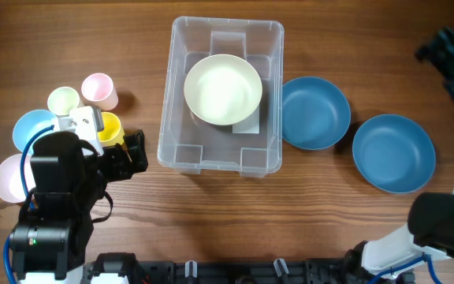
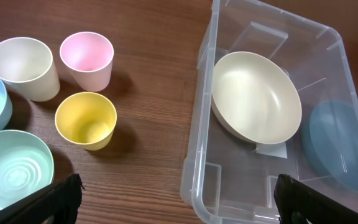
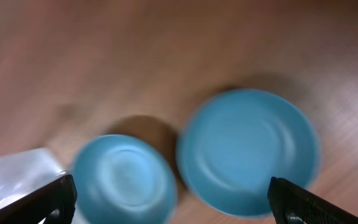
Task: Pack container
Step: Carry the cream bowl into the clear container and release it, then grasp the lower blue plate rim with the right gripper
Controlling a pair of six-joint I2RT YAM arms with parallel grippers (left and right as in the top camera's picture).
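The larger blue bowl lies below and back. The right gripper lowers its fingers back onto the larger bowl rim's free side [image 1: 431, 165] [image 3: 314, 139] next, clear of the other bowl.
The clear plastic container [image 1: 167, 118] stands at the table's middle with a cream bowl [image 1: 222, 88] inside, over a white label [image 1: 252, 123]. Two blue bowls [image 1: 314, 112] [image 1: 393, 152] lie to its right. My left gripper [image 1: 135, 152] is open and empty, well above the table beside the container's near left corner [image 2: 199, 186]. The left wrist view shows the cream bowl [image 2: 253, 96] tilted in the container. My right gripper [image 1: 450, 52] is open and empty, high at the far right. Its blurred view shows both blue bowls [image 3: 126, 180] [image 3: 247, 152] below.
Left of the container stand a pink cup [image 1: 98, 89], a pale cup [image 1: 63, 100] and a yellow cup [image 1: 110, 128]. A light blue bowl [image 1: 31, 128] and a pink bowl [image 1: 8, 177] lie at the far left, partly under my left arm.
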